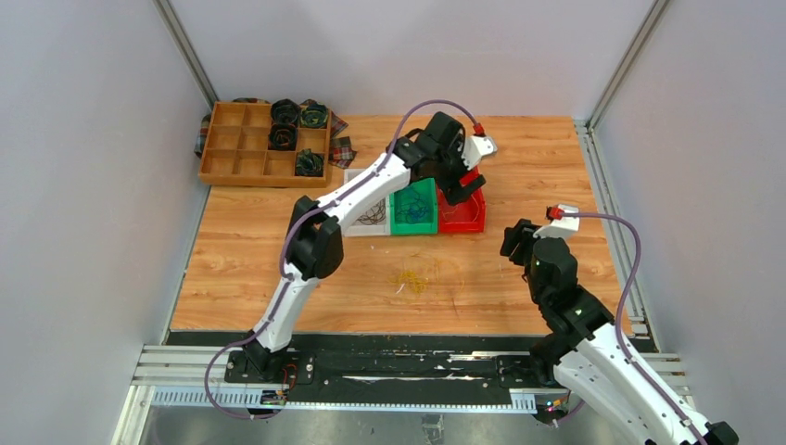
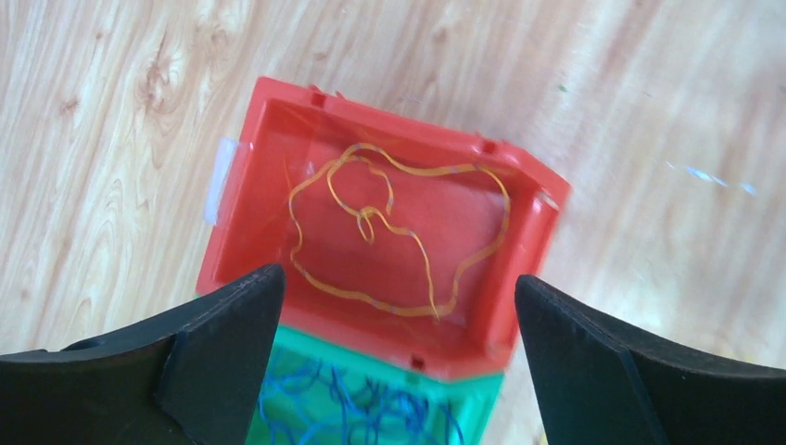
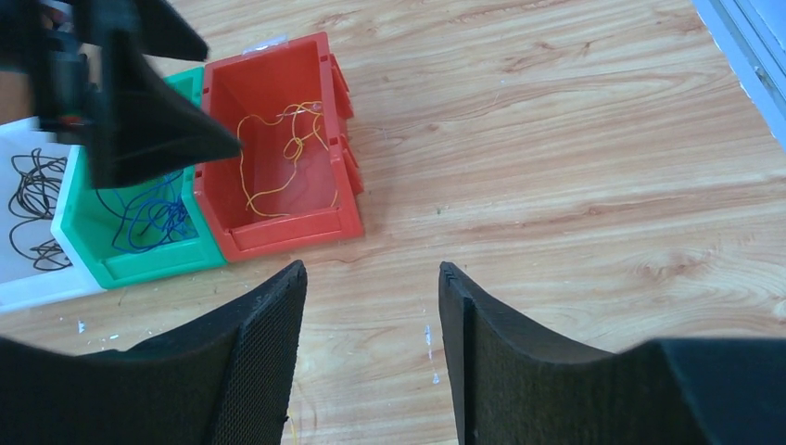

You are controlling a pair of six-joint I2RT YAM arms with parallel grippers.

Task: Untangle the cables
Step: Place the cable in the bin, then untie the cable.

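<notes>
I will swing my left gripper back from the red bin next and bring it down onto the far edge of the yellow tangle [image 1: 406, 274], since its cables are still bunched together.
A single yellow-orange cable [image 2: 399, 232] lies loosely looped on the floor of the red bin [image 2: 519, 278]. My left gripper [image 2: 399, 278] hangs open right above that bin, holding nothing. Blue cables [image 2: 361, 408] fill the green bin [image 1: 414, 206] beside it, and dark cables [image 3: 32, 204] lie in the white bin [image 3: 37, 283]. A small yellow tangle of cables [image 1: 409, 278] rests on the table in front of the bins. My right gripper [image 3: 371, 269] is open and empty over bare wood, to the right of the bins and apart from them.
A wooden compartment tray [image 1: 250, 148] holding dark rolled coils [image 1: 284, 113] stands at the back left, partly on plaid fabric. A metal rail [image 3: 751, 56] runs along the table's right edge. White walls enclose the table on three sides.
</notes>
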